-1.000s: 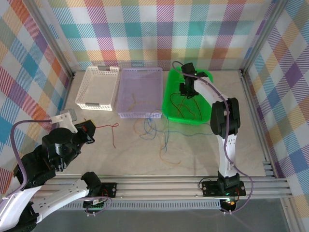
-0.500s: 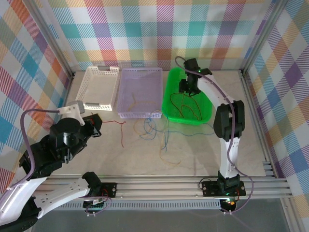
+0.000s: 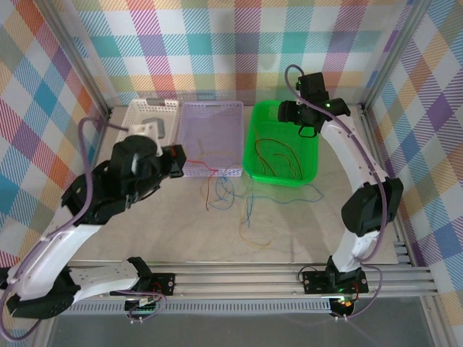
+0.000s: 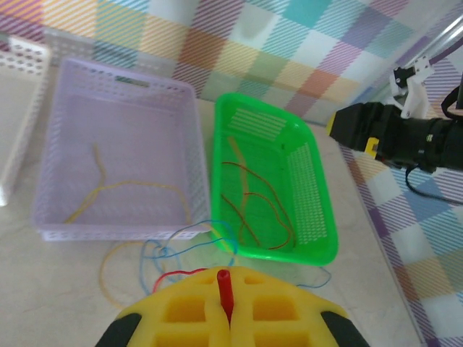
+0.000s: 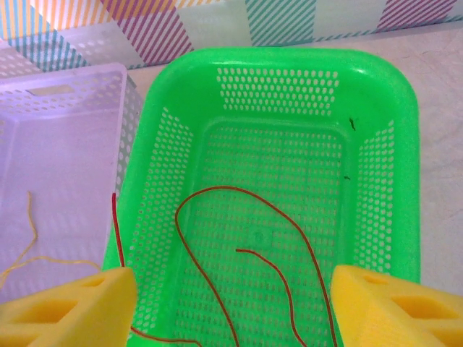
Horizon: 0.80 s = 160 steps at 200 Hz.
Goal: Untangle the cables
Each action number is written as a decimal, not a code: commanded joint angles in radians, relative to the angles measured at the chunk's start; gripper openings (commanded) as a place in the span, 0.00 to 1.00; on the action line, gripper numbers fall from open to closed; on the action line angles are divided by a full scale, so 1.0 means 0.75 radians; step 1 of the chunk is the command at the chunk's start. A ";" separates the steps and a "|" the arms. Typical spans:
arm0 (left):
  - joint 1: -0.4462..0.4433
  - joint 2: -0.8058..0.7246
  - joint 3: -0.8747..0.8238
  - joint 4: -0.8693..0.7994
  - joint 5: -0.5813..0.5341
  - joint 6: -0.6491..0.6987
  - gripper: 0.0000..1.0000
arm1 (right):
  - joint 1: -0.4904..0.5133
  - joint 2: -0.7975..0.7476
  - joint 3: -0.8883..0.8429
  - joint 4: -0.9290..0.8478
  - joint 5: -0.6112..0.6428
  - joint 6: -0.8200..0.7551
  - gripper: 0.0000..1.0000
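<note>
Red cables lie in the green basket (image 3: 250,155), so my left gripper will swing outward past the purple basket, lower over the green basket's bottom and release the red cable's end.
My left gripper (image 3: 176,160) hangs in front of the purple basket (image 3: 211,116), shut on the end of a red cable (image 3: 210,191) that trails down to the table. The left wrist view has that red cable (image 4: 176,274) pinched between the yellow pads (image 4: 181,311). Blue and green cables (image 3: 230,189) lie tangled on the table before the baskets. My right gripper (image 3: 286,112) stands open over the far end of the green basket (image 3: 250,155), nothing between its pads (image 5: 65,307). Loose red cables (image 5: 217,189) lie in that basket. An orange-yellow cable (image 4: 101,189) rests in the purple basket.
A white basket (image 3: 148,116) stands left of the purple one. An orange cable (image 3: 255,238) curls on the table nearer the arm bases. Aluminium frame posts and checked walls close in the table on three sides.
My left arm swung up and right, carrying the red cable from the left side to the front of the purple basket. My right gripper opened and drew back above the green basket's far end.
</note>
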 commanded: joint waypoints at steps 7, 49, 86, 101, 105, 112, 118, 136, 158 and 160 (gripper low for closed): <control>-0.010 0.178 0.218 0.066 0.088 0.080 0.00 | -0.002 -0.216 -0.125 0.109 -0.076 0.034 0.74; -0.010 0.571 0.658 0.060 0.137 0.192 0.00 | -0.002 -0.498 -0.363 0.195 -0.148 0.050 0.81; -0.002 0.964 1.140 0.005 0.182 0.311 0.00 | -0.002 -0.724 -0.530 0.213 -0.187 0.072 1.00; 0.020 1.110 1.326 -0.031 0.195 0.320 0.00 | -0.002 -0.810 -0.581 0.198 -0.188 0.072 1.00; 0.026 1.148 1.359 -0.033 0.204 0.320 0.00 | -0.002 -0.833 -0.596 0.192 -0.183 0.073 1.00; 0.048 1.185 1.368 -0.012 0.223 0.311 0.00 | -0.002 -0.876 -0.620 0.182 -0.169 0.074 1.00; 0.065 1.205 1.363 0.012 0.238 0.296 0.00 | -0.002 -0.919 -0.643 0.176 -0.157 0.074 1.00; 0.100 1.285 1.372 0.049 0.266 0.242 0.00 | -0.002 -1.045 -0.721 0.181 -0.150 0.078 1.00; 0.105 1.373 1.372 0.122 0.276 0.228 0.00 | -0.002 -1.167 -0.794 0.168 -0.167 0.069 1.00; 0.104 1.381 1.372 0.128 0.275 0.226 0.00 | -0.002 -1.176 -0.800 0.167 -0.170 0.068 1.00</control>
